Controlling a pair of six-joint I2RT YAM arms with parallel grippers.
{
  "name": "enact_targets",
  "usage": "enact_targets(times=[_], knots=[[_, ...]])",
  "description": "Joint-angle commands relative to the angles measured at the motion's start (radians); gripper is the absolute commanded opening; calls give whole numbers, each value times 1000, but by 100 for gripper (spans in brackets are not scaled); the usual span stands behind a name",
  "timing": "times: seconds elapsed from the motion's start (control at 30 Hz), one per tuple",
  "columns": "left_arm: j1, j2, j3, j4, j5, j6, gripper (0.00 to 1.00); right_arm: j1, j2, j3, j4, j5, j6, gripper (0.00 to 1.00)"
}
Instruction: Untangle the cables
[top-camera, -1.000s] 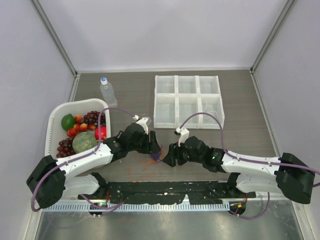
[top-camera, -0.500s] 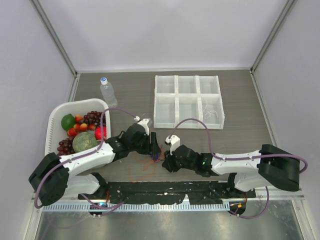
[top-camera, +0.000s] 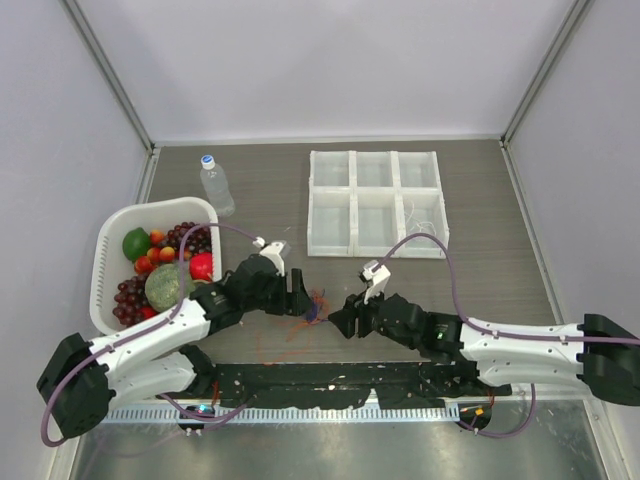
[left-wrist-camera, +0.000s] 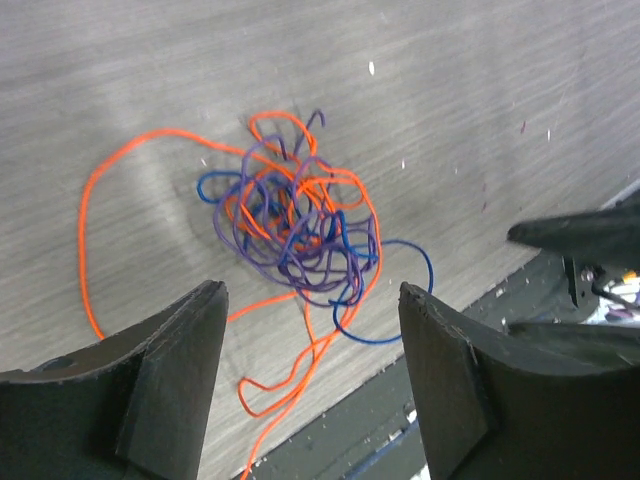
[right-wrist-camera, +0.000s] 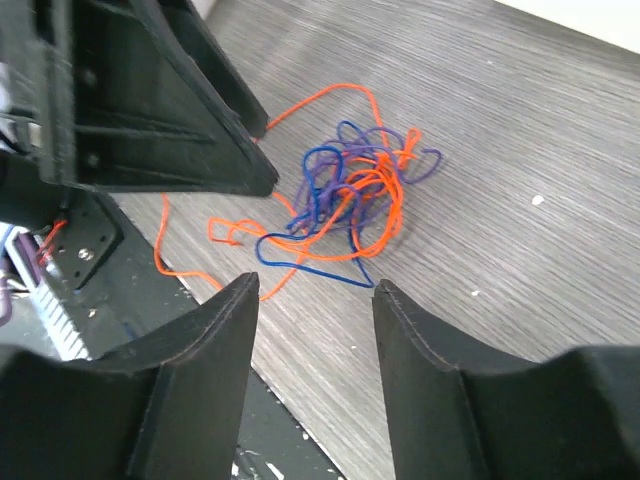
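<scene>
The knot has loose orange pieces of cable trailing from it, so the robot's left gripper should come down onto them next.
The cables (top-camera: 315, 305) are a small knot of thin orange, purple and blue strands lying on the wood table near its front edge. The left wrist view shows the cables (left-wrist-camera: 300, 225) beyond my left gripper (left-wrist-camera: 312, 300), whose jaws stand wide open with nothing between them. In the right wrist view the cables (right-wrist-camera: 350, 195) lie just past my right gripper (right-wrist-camera: 315, 285), which is also open and holds nothing. From above, the left gripper (top-camera: 303, 298) is just left of the knot and the right gripper (top-camera: 338, 322) just right of it. One orange strand (left-wrist-camera: 85, 230) loops out wide.
A white basket (top-camera: 103, 262) of fruit stands at the left, with a clear bottle (top-camera: 215, 185) behind it. A white compartment tray (top-camera: 375, 203) sits at the back centre. A black rail (top-camera: 330, 380) runs along the near edge, close to the cables.
My left gripper has opened wider and drawn back a little to the left. The right jaws have opened wider and the right arm has shifted. The knot stays on the table.
</scene>
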Motion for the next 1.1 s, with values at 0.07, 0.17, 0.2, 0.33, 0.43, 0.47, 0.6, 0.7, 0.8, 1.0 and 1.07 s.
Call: enact_targets(times=[0.07, 0.17, 0.2, 0.33, 0.43, 0.47, 0.6, 0.7, 0.8, 1.0, 1.07], knots=[[4, -26, -94, 13, 210, -94, 69, 4, -21, -4, 94, -129, -109, 60], [4, -66, -159, 56, 235, -148, 63, -20, 29, -1, 153, -166, -183, 61], [2, -81, -171, 57, 240, -155, 63, -32, 46, 6, 186, -219, -192, 61], [2, -119, -209, 66, 273, -180, 58, -100, 147, 44, 243, -374, -220, 61], [2, -129, -223, 73, 273, -189, 44, -111, 252, 98, 223, -430, -244, 58], [2, -123, -225, 74, 273, -189, 40, -111, 275, 121, 220, -442, -255, 57], [2, -103, -200, 56, 254, -168, 19, -111, 365, 150, 228, -422, -261, 47], [2, -103, -135, -36, 217, -114, 1, -108, 365, 157, 211, -360, -249, 34], [2, -155, -70, -145, 146, -53, 0, -109, 338, 132, 203, -249, -206, 15], [2, -355, 88, -303, -26, 38, 0, -112, 235, 91, 79, 51, -59, 1], [2, -424, 138, -312, -88, 47, 0, -111, 177, 57, 38, 160, 9, 1]])
